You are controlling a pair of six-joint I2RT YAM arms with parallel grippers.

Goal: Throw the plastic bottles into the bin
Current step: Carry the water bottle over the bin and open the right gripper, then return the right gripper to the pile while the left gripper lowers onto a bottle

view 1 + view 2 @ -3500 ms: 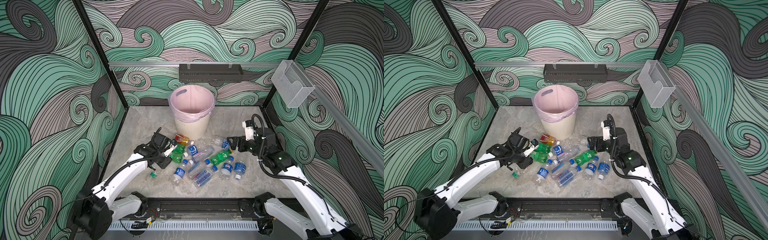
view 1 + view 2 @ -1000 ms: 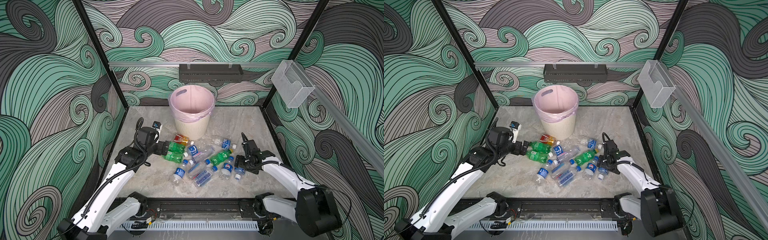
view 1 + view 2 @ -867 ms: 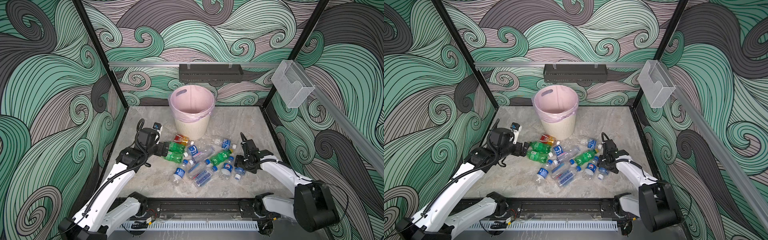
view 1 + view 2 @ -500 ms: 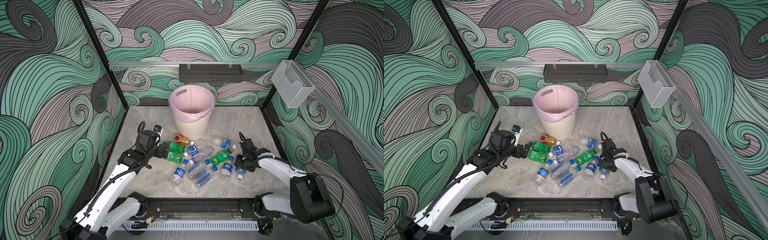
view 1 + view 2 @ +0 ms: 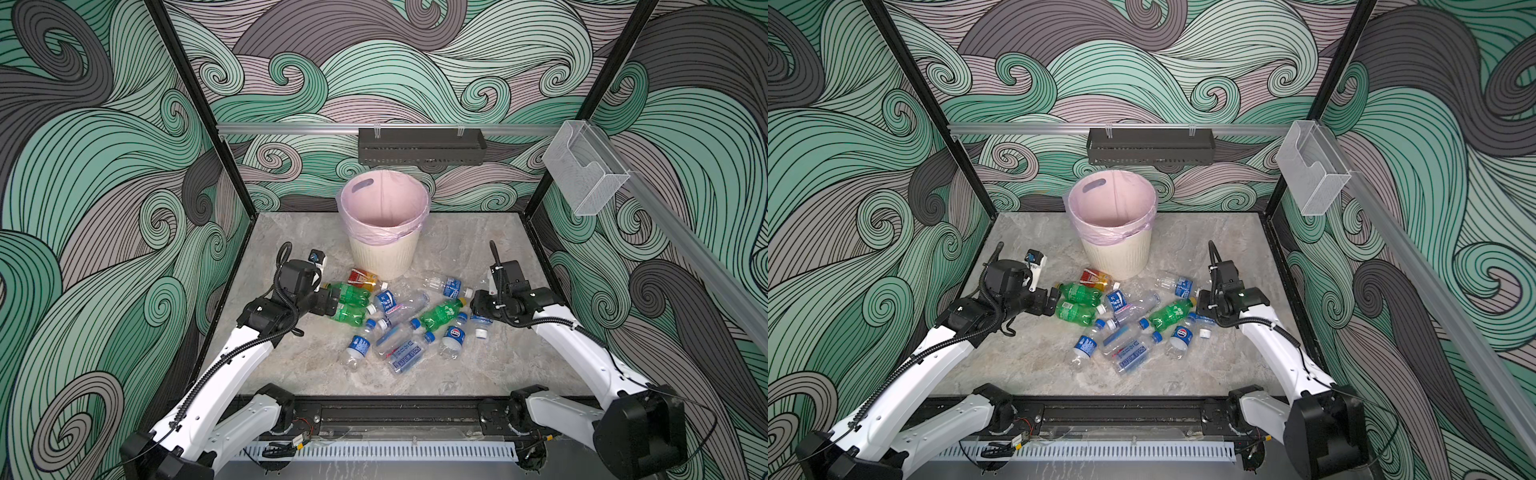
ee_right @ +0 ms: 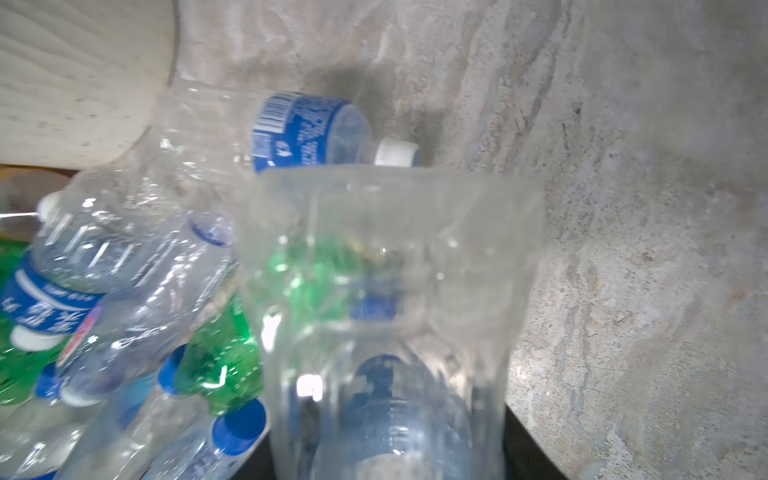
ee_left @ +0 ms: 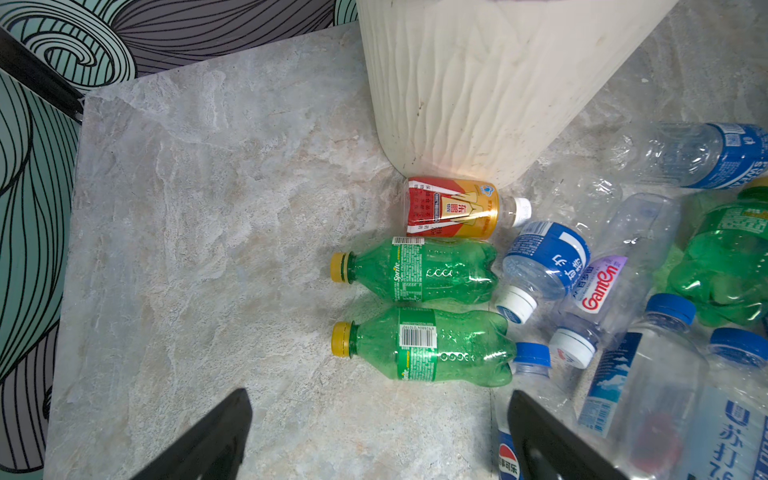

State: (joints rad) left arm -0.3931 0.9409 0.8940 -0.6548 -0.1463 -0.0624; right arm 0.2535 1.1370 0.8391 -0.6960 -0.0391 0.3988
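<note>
My right gripper rises outward over the bin's opening (image 5: pixel 384 201) next and releases the clear bottle, since the bin's rim stands well above the heap.
The bin (image 5: pixel 382 257), cream with a pink liner, stands at the back middle in both top views. Several plastic bottles (image 5: pixel 399 332) lie in a heap in front of it. My left gripper (image 5: pixel 332 301) is open at the heap's left edge, just short of two green bottles (image 7: pixel 428 347) with yellow caps. An orange-red labelled bottle (image 7: pixel 451 208) lies against the bin's wall (image 7: pixel 478 83). My right gripper (image 5: pixel 478 311) is at the heap's right edge, shut on a clear bottle (image 6: pixel 386 270) whose base points toward the wrist camera.
A black perforated shelf (image 5: pixel 419 146) hangs on the back wall above the bin. A clear box (image 5: pixel 582 174) hangs on the right rail. Black frame posts stand at the back corners. The arms' base rail (image 5: pixel 395 415) runs along the front edge.
My right gripper's jaws have closed in on the clear bottle at the heap's right edge. The left arm has shifted slightly closer to the green bottles and stayed open.
</note>
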